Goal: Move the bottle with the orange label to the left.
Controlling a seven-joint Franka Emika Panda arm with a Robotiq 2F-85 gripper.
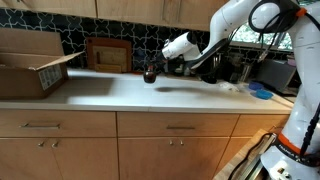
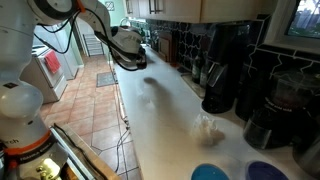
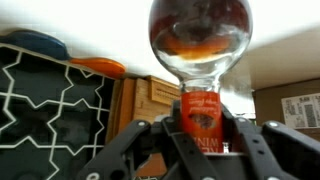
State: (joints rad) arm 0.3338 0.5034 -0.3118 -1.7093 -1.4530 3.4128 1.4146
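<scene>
My gripper is to lower the bottle [image 1: 150, 74] and move it slightly toward the cardboard box and the counter's front edge.
The bottle with the orange label [image 3: 200, 108] is small and dark with a rounded body, and fills the middle of the wrist view, which stands upside down. My gripper [image 3: 203, 128] is shut on it, with one finger on each side of the orange label. In an exterior view the bottle [image 1: 150, 74] hangs in the gripper [image 1: 156, 70] at the back of the white counter, well above its surface, just right of a wooden board. In an exterior view the gripper [image 2: 140, 57] is at the far end of the counter; the bottle is hard to make out there.
An open cardboard box [image 1: 30, 65] stands at the counter's left end. A wooden board [image 1: 108, 55] leans on the backsplash. Blue dishes [image 1: 262, 93] lie at the right end. Dark coffee machines [image 2: 225, 70], crumpled plastic [image 2: 207, 125] and blue bowls [image 2: 210, 172] stand along the counter.
</scene>
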